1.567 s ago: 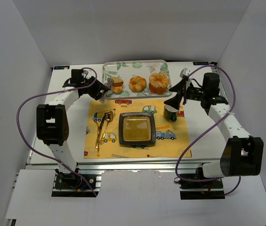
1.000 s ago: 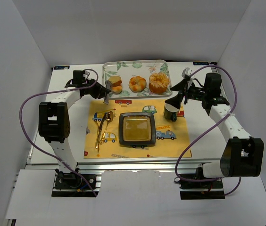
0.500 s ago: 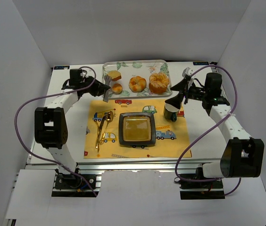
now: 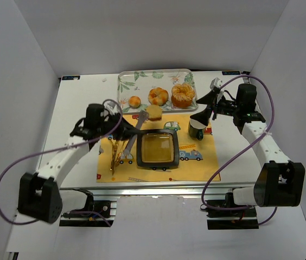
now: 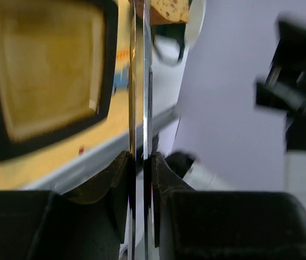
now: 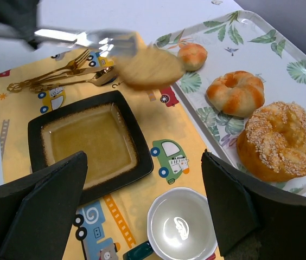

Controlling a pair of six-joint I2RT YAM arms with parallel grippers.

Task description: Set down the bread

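Observation:
Next I need to move my left gripper back and down to release the bread onto the black plate's middle [image 4: 157, 148], as that spot lies below the gripper and further back.
The bread [image 4: 154, 112], a small oval tan piece with a brown crust, hangs pinched in the tips of metal tongs [image 4: 139, 120]. It is above the mat's far edge, between the tray [image 4: 126, 77] and the black square plate [image 4: 157, 149]. My left gripper [image 4: 118, 123] is shut on the tongs' handles [image 5: 140, 135]; the bread [image 5: 169, 10] shows at their far end, past the plate [image 5: 44, 70]. In the right wrist view the bread [image 6: 150, 67] hovers beyond the plate [image 6: 88, 142]. My right gripper [image 6: 144, 179] stands open and empty above a white cup [image 6: 181, 225].
The leaf-print tray [image 6: 261, 49] carries a small round bun [image 6: 192, 54], a knotted roll [image 6: 235, 92] and a ring pastry [image 6: 280, 142]. Gold cutlery [image 4: 115, 151] lies on the yellow car-print mat [image 4: 196, 165], left of the plate. The cup [image 4: 196, 129] stands at the mat's right.
My left arm has pulled back from the tray toward the plate. The tongs lifted the bread off the tray and carried it to the mat's far edge. The right arm stayed put.

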